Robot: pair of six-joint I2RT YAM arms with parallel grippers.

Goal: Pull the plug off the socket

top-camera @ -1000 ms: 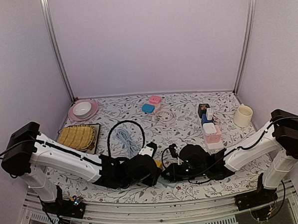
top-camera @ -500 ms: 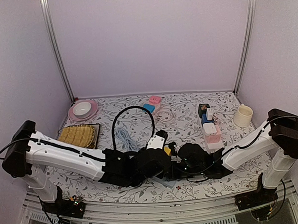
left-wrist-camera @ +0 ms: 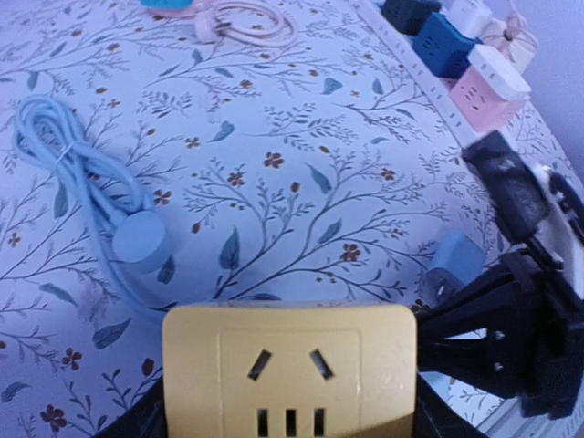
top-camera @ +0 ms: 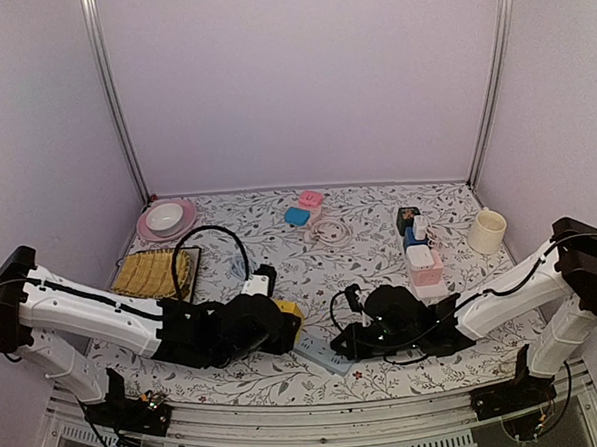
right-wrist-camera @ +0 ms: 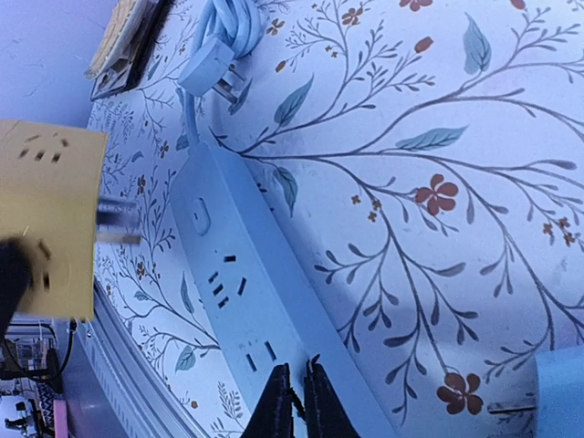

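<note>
The left gripper goes to the left in the top view and down to the floral table next, since the adapter's pins hang clear of the power strip [right-wrist-camera: 228, 274].
My left gripper [top-camera: 276, 323] is shut on a yellow cube plug adapter [top-camera: 287, 310], which fills the bottom of the left wrist view [left-wrist-camera: 290, 370]. In the right wrist view the adapter [right-wrist-camera: 50, 214] hangs clear of the strip with its metal prongs [right-wrist-camera: 119, 226] bare. The light blue power strip [right-wrist-camera: 228, 274] lies flat on the floral table, and shows in the top view [top-camera: 321, 353] between the two arms. My right gripper [right-wrist-camera: 297, 394] is shut, with its tips pressed down on the strip's near end [top-camera: 343, 345].
The strip's light blue cable coil [left-wrist-camera: 64, 164] lies left of the adapter. A small blue charger [left-wrist-camera: 453, 260] lies by the right arm. A row of chargers [top-camera: 420, 252], a cream mug [top-camera: 486, 231], a pink plate with a bowl [top-camera: 166, 220] and a woven mat [top-camera: 159, 273] stand further back.
My left gripper has moved left, away from the right gripper, taking the yellow adapter with it out of the strip. The right gripper stays on the strip.
</note>
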